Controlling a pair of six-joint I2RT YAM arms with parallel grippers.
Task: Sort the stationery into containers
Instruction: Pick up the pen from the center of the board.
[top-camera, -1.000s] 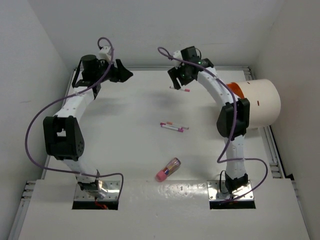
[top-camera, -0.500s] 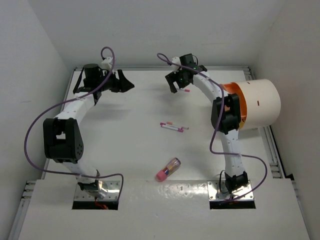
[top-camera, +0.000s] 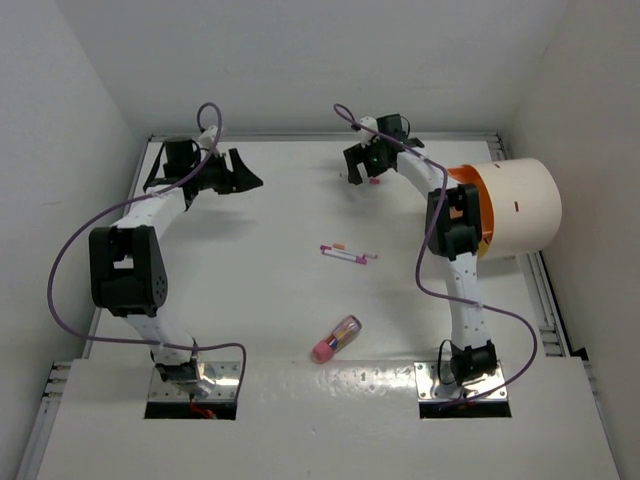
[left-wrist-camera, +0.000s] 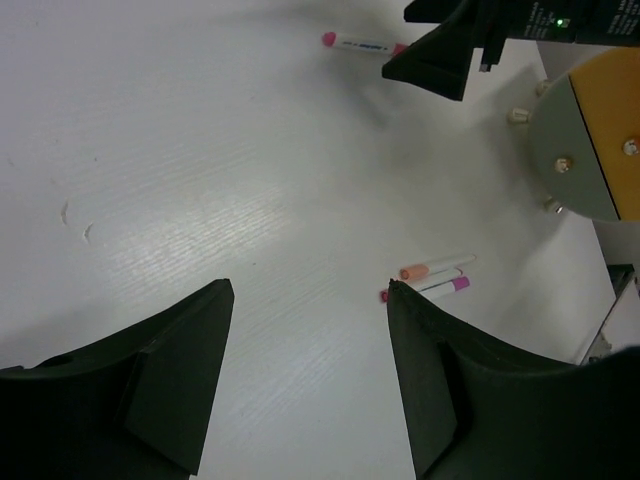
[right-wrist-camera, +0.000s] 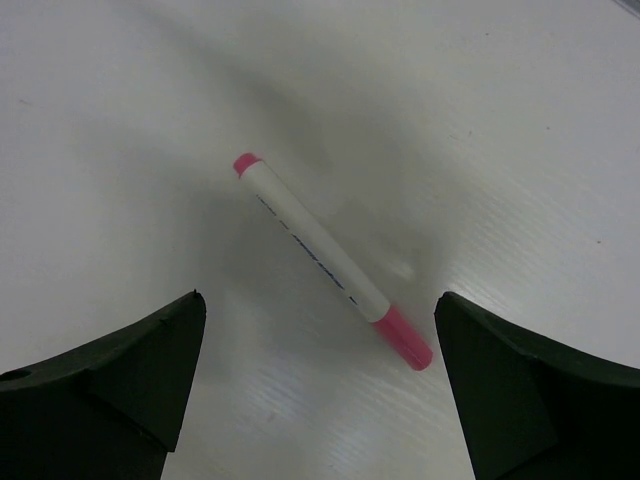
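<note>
The longer pink end (top-camera: 375, 181) (right-wrist-camera: 403, 338) of the white pen isn't lined up between my right gripper's open fingers yet, so next I need to move them back toward my base while lowering them onto it, and close there.
A thin white pen with pink ends (right-wrist-camera: 318, 252) lies on the table at the far middle, also in the top view (top-camera: 373, 181) and the left wrist view (left-wrist-camera: 362, 45). My right gripper (top-camera: 362, 174) hovers open just above it, jaws either side in the right wrist view (right-wrist-camera: 320, 305). My left gripper (top-camera: 246, 172) is open and empty at the far left (left-wrist-camera: 310, 290). Thin pens (top-camera: 348, 253) lie together mid-table, also in the left wrist view (left-wrist-camera: 432, 280). A pink-ended tube (top-camera: 336, 339) lies near the front. The cream drum with an orange end face (top-camera: 520, 205) lies at the right.
The drum's orange face with small knobs (left-wrist-camera: 595, 150) shows in the left wrist view. White walls close the table at back and sides. A raised rail (top-camera: 545, 290) runs along the right edge. Purple cables loop off both arms.
My right gripper has moved down, over the single pen. My left gripper has swung a little lower and toward the front. The pens and tube have not moved.
</note>
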